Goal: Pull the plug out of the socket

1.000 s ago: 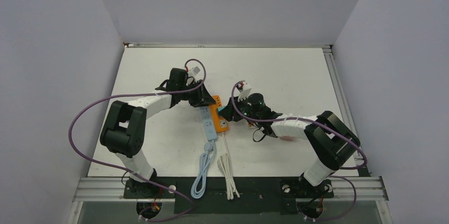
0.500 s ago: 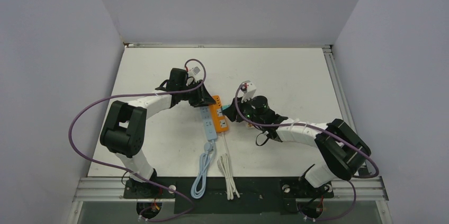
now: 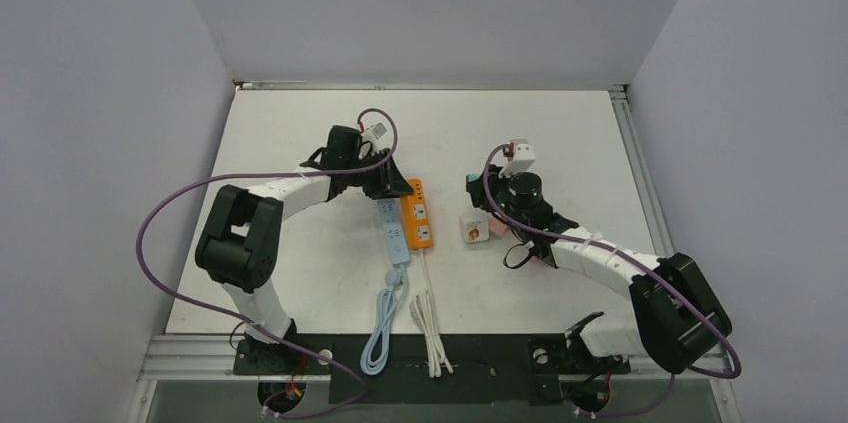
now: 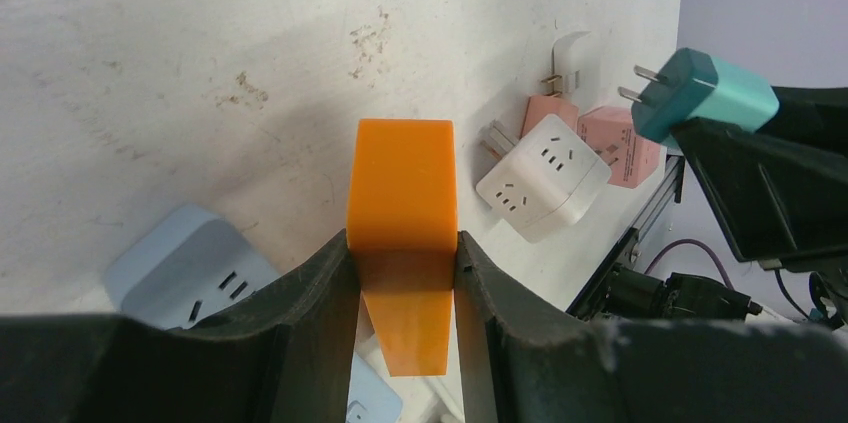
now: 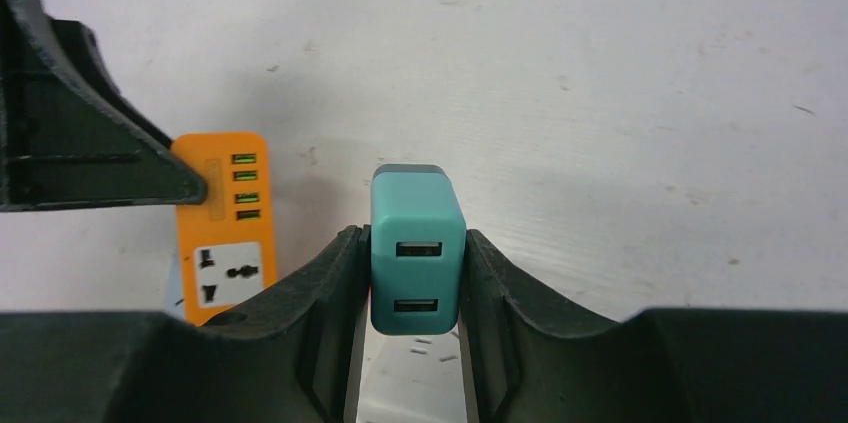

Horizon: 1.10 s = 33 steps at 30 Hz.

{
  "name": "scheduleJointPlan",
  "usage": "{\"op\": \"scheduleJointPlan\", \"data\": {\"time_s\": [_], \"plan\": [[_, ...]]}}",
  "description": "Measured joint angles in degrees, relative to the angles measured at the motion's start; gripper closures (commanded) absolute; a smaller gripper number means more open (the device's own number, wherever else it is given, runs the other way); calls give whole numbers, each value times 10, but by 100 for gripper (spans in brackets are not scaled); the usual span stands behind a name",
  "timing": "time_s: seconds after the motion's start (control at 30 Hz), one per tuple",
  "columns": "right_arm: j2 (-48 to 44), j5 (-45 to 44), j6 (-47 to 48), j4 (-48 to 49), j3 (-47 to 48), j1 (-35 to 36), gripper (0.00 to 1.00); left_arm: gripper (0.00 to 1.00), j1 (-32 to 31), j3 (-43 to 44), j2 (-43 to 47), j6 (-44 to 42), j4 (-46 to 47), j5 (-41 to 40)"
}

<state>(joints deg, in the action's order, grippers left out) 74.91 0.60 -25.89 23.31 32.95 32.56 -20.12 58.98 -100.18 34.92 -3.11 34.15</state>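
Next, my right gripper lowers the plug to the right in the top view. It releases it on the tabletop beside the pink adapter, since the plug is off the power strip.
The orange power strip (image 3: pixel 415 215) lies mid-table; my left gripper (image 3: pixel 388 183) is shut on its far end, seen between the pads in the left wrist view (image 4: pixel 402 205). My right gripper (image 3: pixel 477 190) is shut on the teal USB plug (image 5: pixel 417 243) and holds it above the table, right of the strip and apart from it. The plug's bare prongs show in the left wrist view (image 4: pixel 703 93). The strip's socket face (image 5: pixel 222 231) shows nothing plugged in.
A pale blue power strip (image 3: pixel 394 233) lies against the orange one's left side, both cables running to the near edge. A white adapter (image 3: pixel 472 229) and pink adapters (image 3: pixel 496 227) lie under my right wrist.
My right gripper has moved right and away from the orange strip with the teal plug in it; the plug has come out of the socket. The left gripper stays on the strip.
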Motion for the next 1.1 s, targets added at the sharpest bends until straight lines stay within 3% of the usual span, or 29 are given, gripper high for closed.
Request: {"op": "scheduleJointPlan", "data": {"time_s": [0.3,0.5,0.8,0.9,1.1], "plan": [[46,-1,-30,-46,0,-73,92,99,-50,75,-81,0,23,3],[87,18,-42,-65,2,-89,79,71,-54,80,-92,3,20,-4],[102,33,-56,-75,4,-106,35,29,-54,89,-101,-41,-32,-63],[101,35,-57,-75,4,-109,20,22,-54,93,-101,-52,-46,-76],[92,34,-57,-76,4,-112,1,12,-54,100,-91,-77,-54,-104]]}}
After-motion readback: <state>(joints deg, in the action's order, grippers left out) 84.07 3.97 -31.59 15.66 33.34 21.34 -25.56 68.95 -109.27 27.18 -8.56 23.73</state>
